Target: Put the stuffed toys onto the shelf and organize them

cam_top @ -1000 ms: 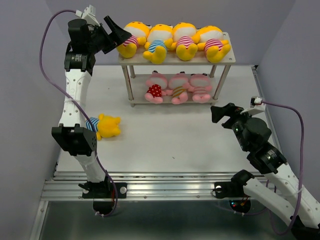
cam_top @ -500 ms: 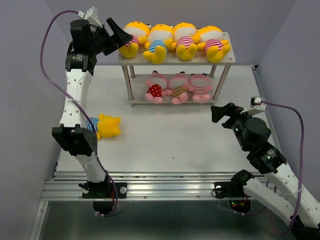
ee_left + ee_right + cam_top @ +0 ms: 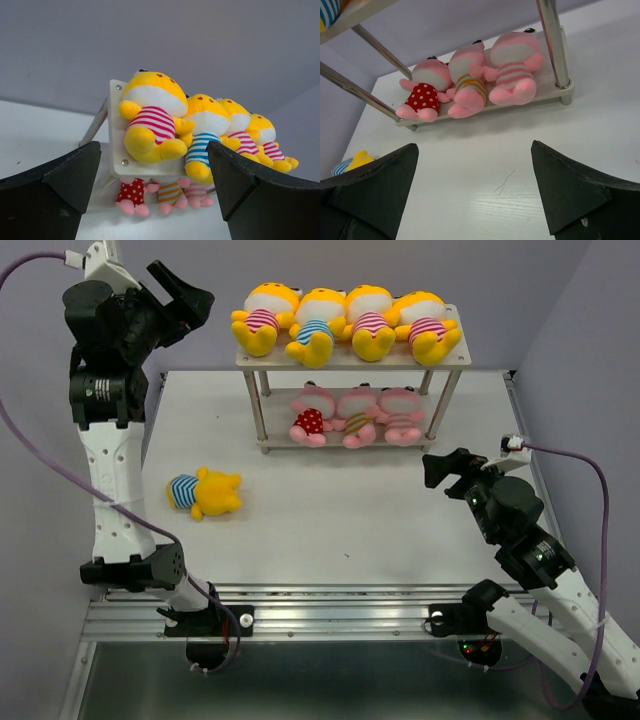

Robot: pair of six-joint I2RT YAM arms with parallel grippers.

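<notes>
One yellow toy is still off the shelf, so the robot's left gripper needs to move back and down next, tilting downward, to that toy's head (image 3: pixel 219 493).
The shelf (image 3: pixel 262 358) stands at the back of the table. Several yellow stuffed toys (image 3: pixel 318 325) lie in a row on its top board, and three pink ones (image 3: pixel 357 417) on the lower board. One more yellow toy in a blue-striped shirt (image 3: pixel 205 492) lies on the table at the left. My left gripper (image 3: pixel 185 292) hangs high, to the left of the shelf's top board, open and empty; its wrist view looks along the row of yellow toys (image 3: pixel 150 122). My right gripper (image 3: pixel 437 468) is open and empty, low over the table in front of the shelf's right end, facing the pink toys (image 3: pixel 467 90).
The shelf's metal legs (image 3: pixel 552 45) stand just ahead of my right gripper. Grey walls close in the table at the back and on both sides. A purple cable (image 3: pixel 570 455) loops off the right arm.
My left arm has swung up and to the left, away from the shelf's left end, and its elbow no longer covers the toy on the table. Both grippers stayed open. The right arm has not moved.
</notes>
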